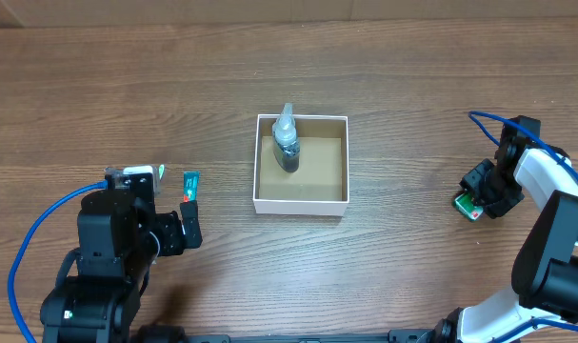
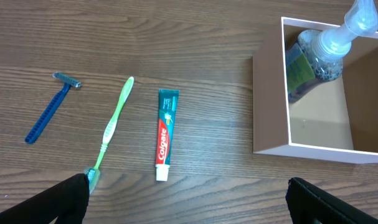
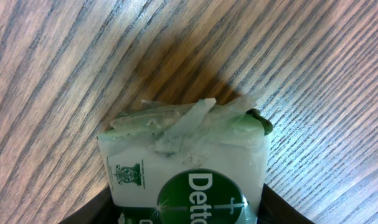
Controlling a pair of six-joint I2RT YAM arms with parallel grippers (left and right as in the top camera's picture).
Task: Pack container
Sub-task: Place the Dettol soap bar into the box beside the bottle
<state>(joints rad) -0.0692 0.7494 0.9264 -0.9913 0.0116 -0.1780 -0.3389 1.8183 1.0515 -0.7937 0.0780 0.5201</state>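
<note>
The robot's right gripper should move up and to the left in the overhead view and let go of the soap over the bare bottom of the container, clear of the bottle.
The container, a white-walled square box with a brown inside, sits at the table's middle. A clear bottle with a white nozzle lies in its left part. In the left wrist view the container and bottle are at the right. A Colgate toothpaste tube, a green toothbrush and a blue razor lie on the wood left of it. My left gripper is open and empty, just short of the toothpaste. My right gripper is shut on a white and green Dettol soap bar at the far right, low over the table.
The left arm's body and its blue cable cover the table's front left. The right arm stands at the right edge. Bare wood lies around the container.
</note>
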